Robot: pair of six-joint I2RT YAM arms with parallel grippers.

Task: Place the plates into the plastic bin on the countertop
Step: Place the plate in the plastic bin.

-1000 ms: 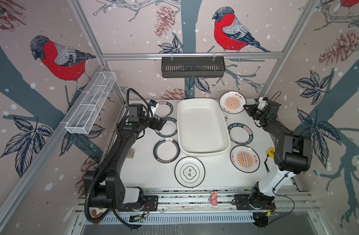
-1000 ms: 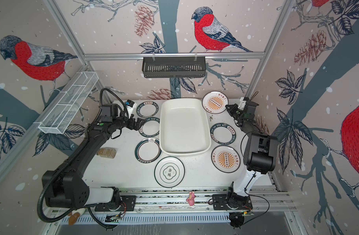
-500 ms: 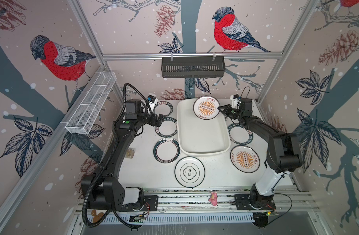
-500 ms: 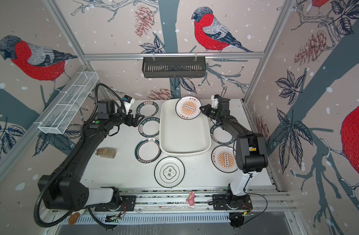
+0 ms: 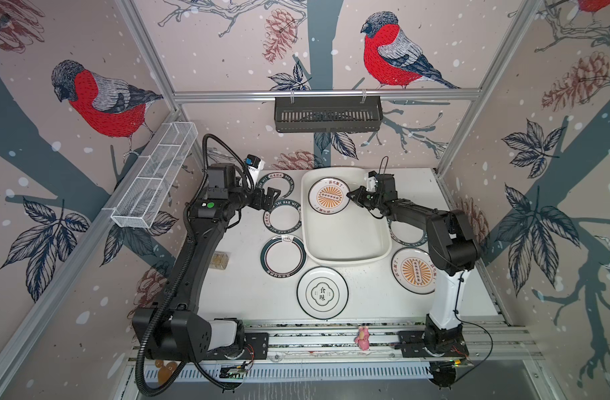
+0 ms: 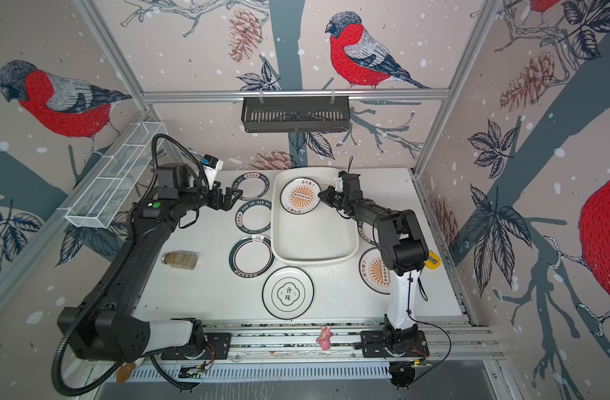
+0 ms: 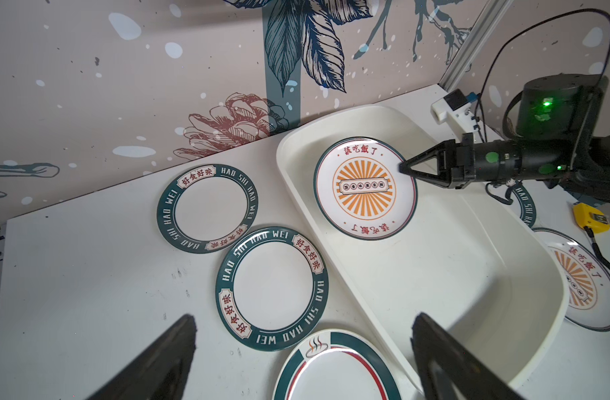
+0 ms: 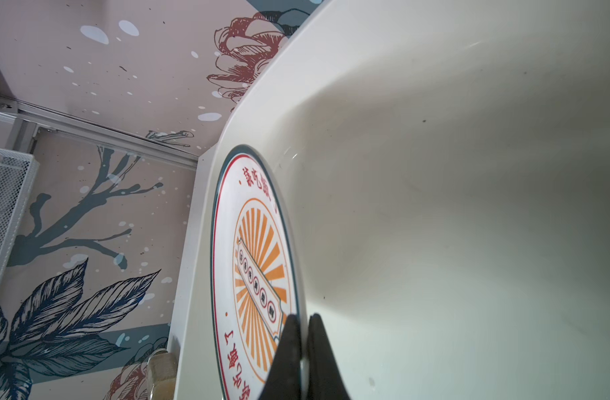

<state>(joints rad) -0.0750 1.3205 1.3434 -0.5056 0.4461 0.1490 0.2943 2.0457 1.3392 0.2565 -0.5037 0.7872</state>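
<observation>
The right gripper lowers the cream sunburst plate down onto the bin's bottom at the far end (image 8: 384,266) next and releases the plate's rim, since it hangs above that bottom.
My right gripper (image 5: 350,195) (image 8: 302,318) is shut on the rim of a cream sunburst plate (image 5: 329,195) (image 7: 364,187), holding it inside the far end of the white plastic bin (image 5: 348,239). My left gripper (image 5: 272,196) (image 7: 302,318) hangs open and empty above green-rimmed plates (image 5: 275,181) (image 5: 282,216) left of the bin. A third green-rimmed plate (image 5: 283,255) lies nearer the front. Another (image 5: 405,232) shows partly under my right arm. A white plate with black characters (image 5: 322,292) and a second sunburst plate (image 5: 416,270) lie on the countertop (image 5: 241,294).
A black slatted shelf (image 5: 327,114) hangs on the back wall and a white wire basket (image 5: 154,175) on the left wall. A small jar (image 6: 180,259) lies by my left arm, a yellow object (image 6: 432,259) by the right arm's elbow, and a pink toy (image 5: 362,337) on the front rail.
My right gripper has carried the sunburst plate from the back right of the countertop leftward into the bin's far end. My left arm has risen a little, still open.
</observation>
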